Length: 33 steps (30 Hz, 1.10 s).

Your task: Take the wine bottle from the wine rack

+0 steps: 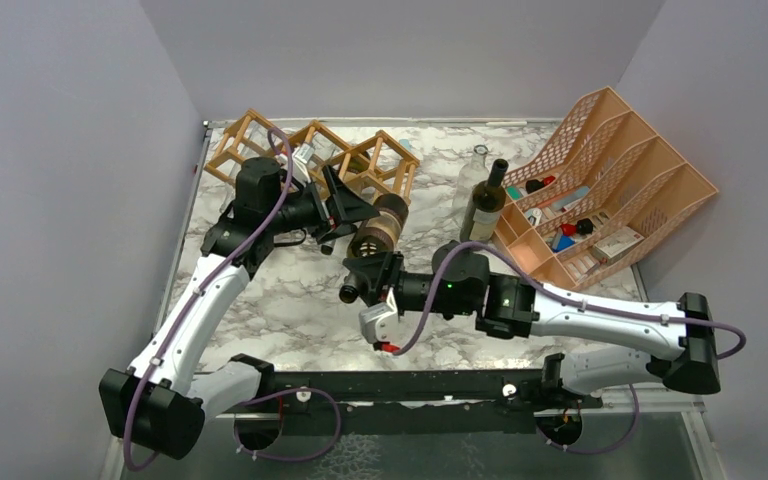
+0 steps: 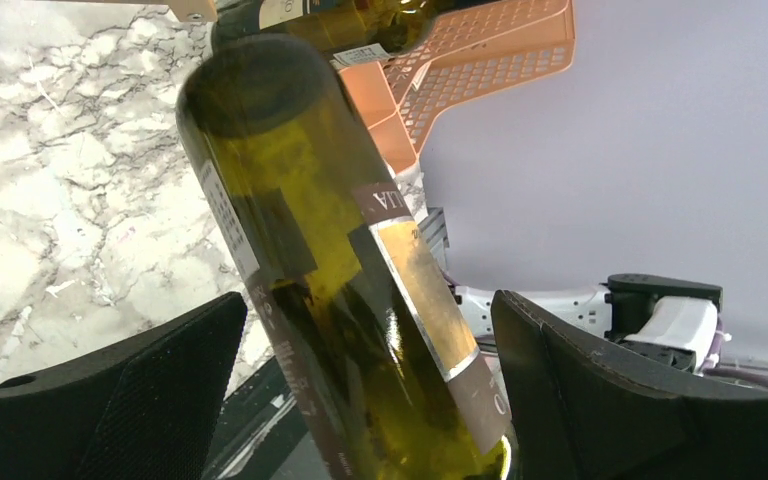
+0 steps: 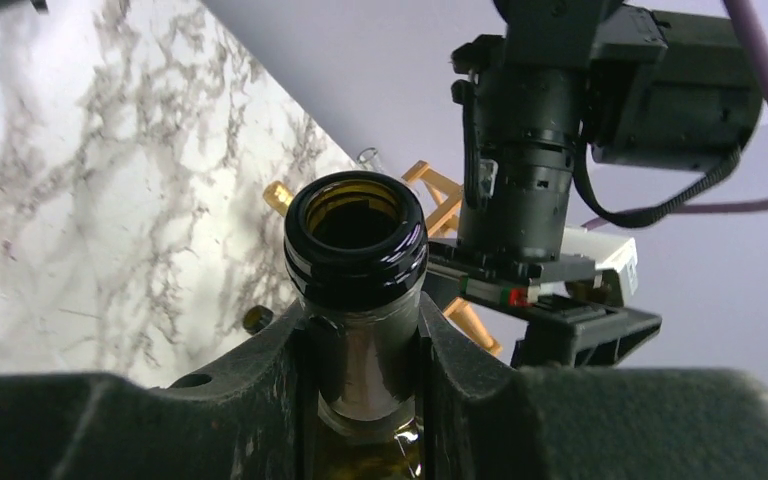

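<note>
My right gripper should swing down next to the tabletop by the second bottle, which is below, to the right in the top view, and turn the tilted bottle upright.
The wine bottle [image 1: 378,228] is dark olive green with a brown and gold label. It hangs tilted above the table, its base toward the light wooden wine rack [image 1: 310,155] and its open mouth toward the arms. My right gripper [image 1: 360,285] is shut on the bottle's neck [image 3: 357,235] just below the lip; its fingers [image 3: 250,385] press both sides. My left gripper [image 1: 363,213] is open around the bottle's body [image 2: 300,200], with a gap showing at the left finger [image 2: 110,400]. Tan bars of the rack [image 3: 440,190] show behind the left arm.
A second green wine bottle [image 1: 485,205] stands upright beside the peach mesh file organizer [image 1: 610,180], which holds small items. A clear glass bottle [image 1: 476,160] stands just behind it. A small dark object [image 1: 326,246] lies under the left wrist. Grey walls enclose the marble table [image 1: 290,300].
</note>
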### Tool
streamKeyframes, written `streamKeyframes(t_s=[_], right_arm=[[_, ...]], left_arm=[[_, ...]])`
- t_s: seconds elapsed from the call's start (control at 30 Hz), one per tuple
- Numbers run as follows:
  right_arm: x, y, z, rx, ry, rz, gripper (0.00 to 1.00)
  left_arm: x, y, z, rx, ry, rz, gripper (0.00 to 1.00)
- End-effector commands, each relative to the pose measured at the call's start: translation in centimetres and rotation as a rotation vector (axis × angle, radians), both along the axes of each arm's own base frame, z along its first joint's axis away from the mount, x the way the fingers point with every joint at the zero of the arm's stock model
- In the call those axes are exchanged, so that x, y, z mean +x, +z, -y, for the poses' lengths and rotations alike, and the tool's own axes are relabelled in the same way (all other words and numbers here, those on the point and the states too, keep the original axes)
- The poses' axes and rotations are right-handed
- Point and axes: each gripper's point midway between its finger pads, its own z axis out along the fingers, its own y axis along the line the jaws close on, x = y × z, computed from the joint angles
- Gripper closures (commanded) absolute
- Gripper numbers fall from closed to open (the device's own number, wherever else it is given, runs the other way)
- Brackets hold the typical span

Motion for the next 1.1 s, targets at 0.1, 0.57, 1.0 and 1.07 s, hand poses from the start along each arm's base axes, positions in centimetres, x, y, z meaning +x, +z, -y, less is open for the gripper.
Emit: streamKeyframes(t_s=[0.1,0.57,1.0,1.07], right_arm=[[-1.2,6.1,3.8,0.256,-0.026,-0.164,0.99],[7.0,-1.6,13.2,0.544,-0.766,-0.757,0.99],[14.0,-3.9,23.9,0.911,-1.163,-0.825,0.99],[14.2,-3.8,25.0,0.970,-1.179,-0.810,0.99]], left_arm=[[-0.2,1.4,-0.9,0.055,0.005,0.178,0.01],[0.7,1.5,-3.2,0.241,0.064,0.329,0.01],[0.3,2.0,-3.4,0.257,0.041,0.377,0.01],[0.1,2.5,-3.5,0.254,0.043,0.395,0.01]])
